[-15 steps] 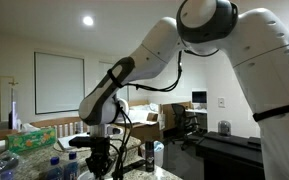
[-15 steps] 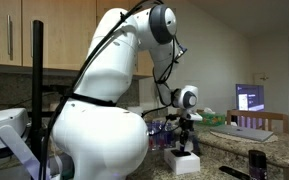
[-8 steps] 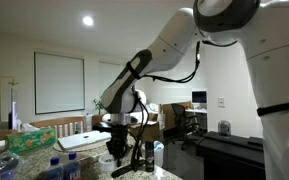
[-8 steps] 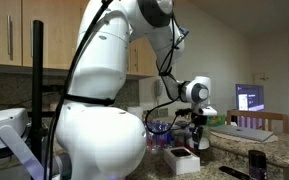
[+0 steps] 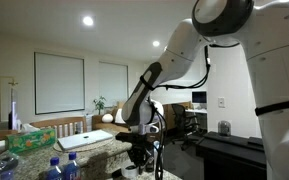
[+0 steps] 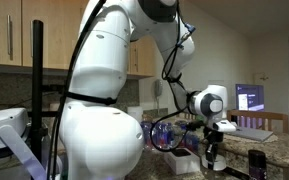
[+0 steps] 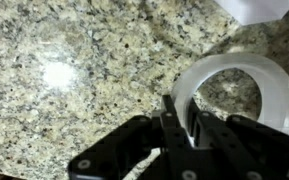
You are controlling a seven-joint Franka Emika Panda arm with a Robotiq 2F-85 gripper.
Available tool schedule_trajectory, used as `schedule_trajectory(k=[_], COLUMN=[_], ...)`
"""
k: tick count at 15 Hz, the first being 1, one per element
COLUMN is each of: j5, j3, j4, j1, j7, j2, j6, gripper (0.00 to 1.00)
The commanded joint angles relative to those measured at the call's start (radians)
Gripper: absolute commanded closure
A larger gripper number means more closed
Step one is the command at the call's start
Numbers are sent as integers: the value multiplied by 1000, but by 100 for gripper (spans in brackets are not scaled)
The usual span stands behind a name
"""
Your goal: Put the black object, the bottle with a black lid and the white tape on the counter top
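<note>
The bare granite beside the dark bottle is clear, so I need to lower my gripper onto it, away from the white box, and release the tape's rim.
In the wrist view my gripper (image 7: 181, 112) is shut on the rim of the white tape (image 7: 246, 78), a white ring held just over the speckled granite counter top (image 7: 74, 70). Both exterior views show the gripper (image 5: 139, 153) (image 6: 212, 156) low over the counter, pointing down. A small dark bottle with a black top (image 6: 256, 161) stands on the counter to the right of the gripper. I cannot make out the black object for certain.
Blue-capped clear bottles (image 5: 59, 166) stand at the counter's near left. A white box (image 6: 183, 160) sits on the counter left of the gripper. A desk with a monitor (image 5: 229, 145) lies beyond the counter. A white corner (image 7: 259, 8) shows near the tape.
The arm has swung to the right in both exterior views, carrying the gripper along the counter away from the bottles and the white box.
</note>
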Motion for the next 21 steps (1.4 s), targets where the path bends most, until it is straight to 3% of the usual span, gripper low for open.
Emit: schedule_trajectory(k=[1,7,14,15,16,21], j5=[-8,31,29,30,28,29], j3=[8,0,-7,-7,-7,-2], j4=[-38,14,90,96,99,64], j1=[-6,-24,-15,-15,-13,-22], j7=[-40,-70,-63,-62,-61,-100], j2=[51,194,239,243,243,164], j6=[101,129,111,111,106,1], gripper=[89,90,88,61,60,30])
